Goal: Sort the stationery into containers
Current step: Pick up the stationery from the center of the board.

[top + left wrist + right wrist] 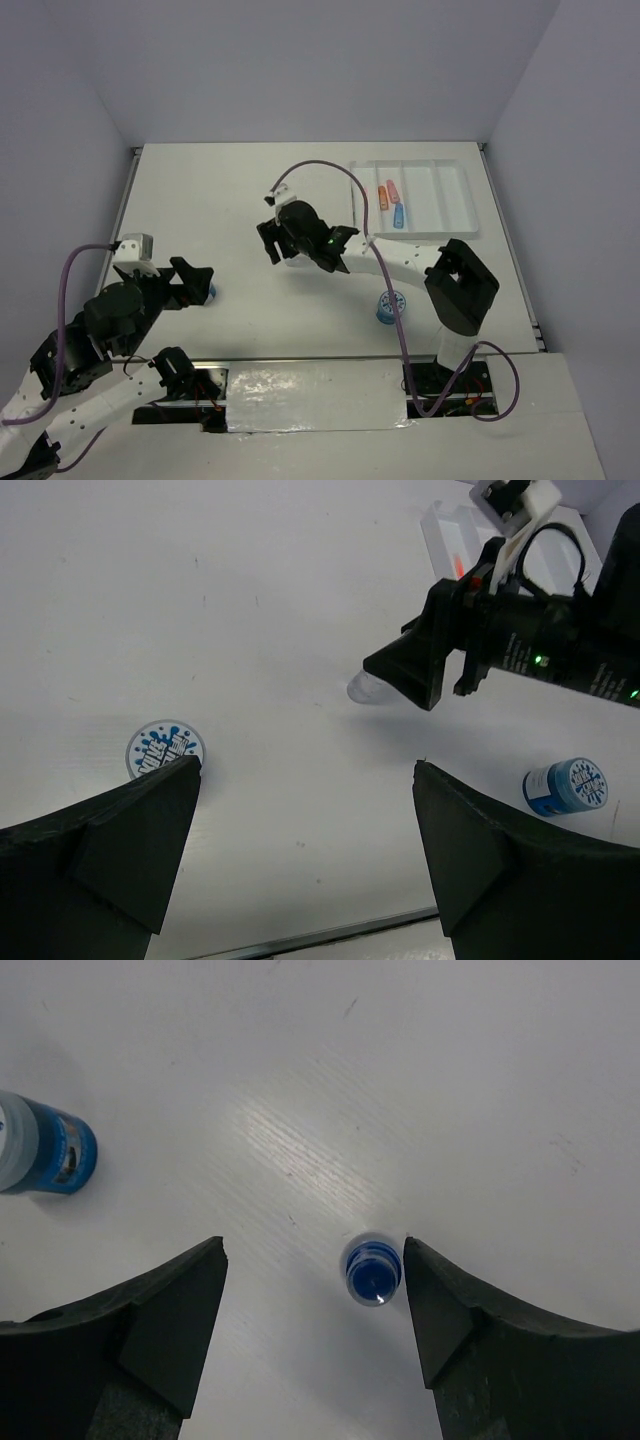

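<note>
The right gripper will next lower and shift to the right in the wrist view, because the small blue-capped bottle (297, 261) (373, 1272) stands too near one of its fingers.
The white four-compartment tray (445, 190) lies at the far right and holds a pink (381, 196), an orange (392, 189) and a blue pen (399, 215). My right gripper (313, 1250) is open, pointing down over the small blue-capped bottle (372, 1270), which stands between the fingers close to the right one. It reaches over the table's middle (270, 240). My left gripper (307, 765) is open and empty, high at the near left (198, 280). One blue jar (165, 750) lies just beyond its left finger. The other jar (392, 305) stands beside the right arm. An orange pen shows in the tray's left compartment.
The right arm's purple cable (320, 168) loops above the table's middle. The table's metal front edge (320, 935) runs just below my left gripper. The left-side jar also shows in the right wrist view (45, 1145).
</note>
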Controlling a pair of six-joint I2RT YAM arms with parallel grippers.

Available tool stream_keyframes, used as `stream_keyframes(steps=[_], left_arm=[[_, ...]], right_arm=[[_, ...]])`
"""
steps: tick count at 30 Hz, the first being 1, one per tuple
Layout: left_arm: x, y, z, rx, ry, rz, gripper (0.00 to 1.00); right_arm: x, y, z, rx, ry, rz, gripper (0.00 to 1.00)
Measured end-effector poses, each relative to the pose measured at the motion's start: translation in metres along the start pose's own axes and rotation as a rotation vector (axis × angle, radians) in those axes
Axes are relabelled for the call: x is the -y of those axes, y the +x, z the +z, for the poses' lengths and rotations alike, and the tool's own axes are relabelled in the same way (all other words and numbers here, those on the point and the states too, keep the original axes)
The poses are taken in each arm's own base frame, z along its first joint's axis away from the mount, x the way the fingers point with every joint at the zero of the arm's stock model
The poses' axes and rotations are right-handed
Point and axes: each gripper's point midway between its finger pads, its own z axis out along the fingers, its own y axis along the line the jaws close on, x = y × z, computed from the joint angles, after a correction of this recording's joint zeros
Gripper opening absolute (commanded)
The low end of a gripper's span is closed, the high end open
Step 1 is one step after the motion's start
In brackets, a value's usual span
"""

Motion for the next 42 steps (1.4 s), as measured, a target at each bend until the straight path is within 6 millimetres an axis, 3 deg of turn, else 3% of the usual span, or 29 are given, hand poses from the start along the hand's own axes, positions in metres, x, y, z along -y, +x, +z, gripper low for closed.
stream_keyframes(steps=[6,9,14,18,27,28,34,42], left_arm=[[0.004,0.001,0.000,-0.006,0.019,0.000,0.99],[0.006,0.002,0.000,-0.012,0.027,0.002,0.99],[0.008,0.003,0.001,-0.019,0.032,0.004,0.99],[0.009,0.004,0.002,-0.022,0.037,0.006,0.99],[0.012,0.004,0.003,-0.025,0.053,0.024,0.99],[0.012,0.004,0.003,-0.026,0.054,0.024,0.99],[0.013,0.005,0.003,-0.028,0.058,0.026,0.99],[0.015,0.006,0.004,-0.034,0.063,0.029,0.99]], right_arm=[[0.016,0.058,0.007,-0.056,0.061,0.008,0.78],[0.024,0.069,0.008,-0.051,0.085,0.012,0.78],[0.021,0.056,0.013,0.020,0.073,0.022,0.73],[0.018,0.046,0.017,0.075,0.056,0.027,0.59],[0.022,0.067,0.030,0.044,0.073,0.021,0.53],[0.023,0.069,0.030,0.040,0.074,0.020,0.42],[0.025,0.070,0.031,0.058,0.080,0.026,0.10],[0.037,0.070,0.013,0.024,0.115,0.001,0.03]])
